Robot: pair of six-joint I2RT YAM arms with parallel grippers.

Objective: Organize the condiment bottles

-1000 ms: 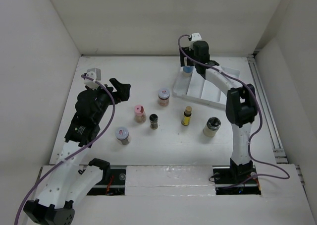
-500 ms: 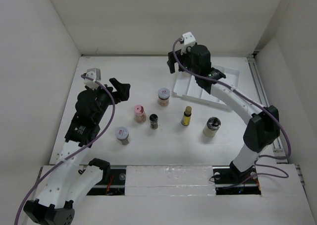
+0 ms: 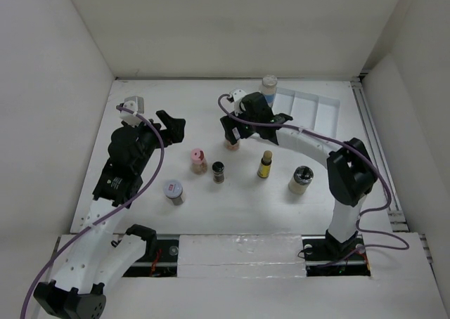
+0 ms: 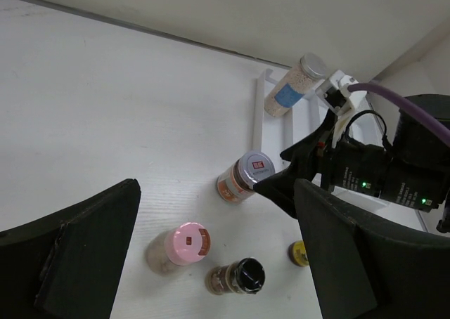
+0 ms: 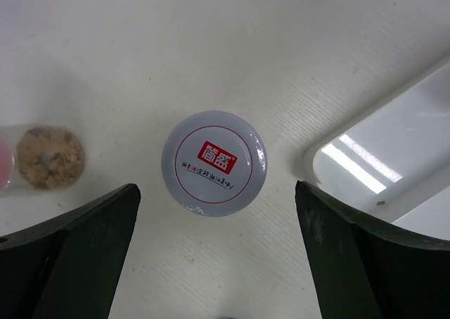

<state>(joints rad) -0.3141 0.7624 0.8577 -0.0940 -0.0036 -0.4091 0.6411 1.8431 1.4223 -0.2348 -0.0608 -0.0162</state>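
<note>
I will next lower my right gripper onto the red-labelled silver cap (image 5: 214, 161) below it and close around the cap's rim. A finger is already on either side.
A silver-capped, blue-labelled jar (image 3: 268, 88) stands in the far left end of the white divided tray (image 3: 320, 109). My right gripper (image 3: 230, 131) hangs open above a jar with a red-labelled silver cap (image 5: 214, 161), one finger either side, apart from it. On the table stand a pink-capped jar (image 3: 197, 159), a small black-capped jar (image 3: 218, 171), a slim yellow bottle (image 3: 264, 164), a larger black-capped jar (image 3: 301, 179) and a second red-labelled jar (image 3: 173, 191). My left gripper (image 3: 172, 126) hovers open and empty at the left, its fingers (image 4: 91, 242) framing the jars.
The tray's (image 5: 394, 150) corner lies just right of the right gripper (image 5: 216, 187). White walls enclose the table on three sides. A rail (image 3: 376, 147) runs along the right edge. The pink-capped jar (image 5: 49, 157) shows at the right wrist view's left edge.
My right gripper left the blue-labelled jar standing in the tray, swung left and towards me to above the red-labelled jar, and opened wider. The left arm has not moved.
</note>
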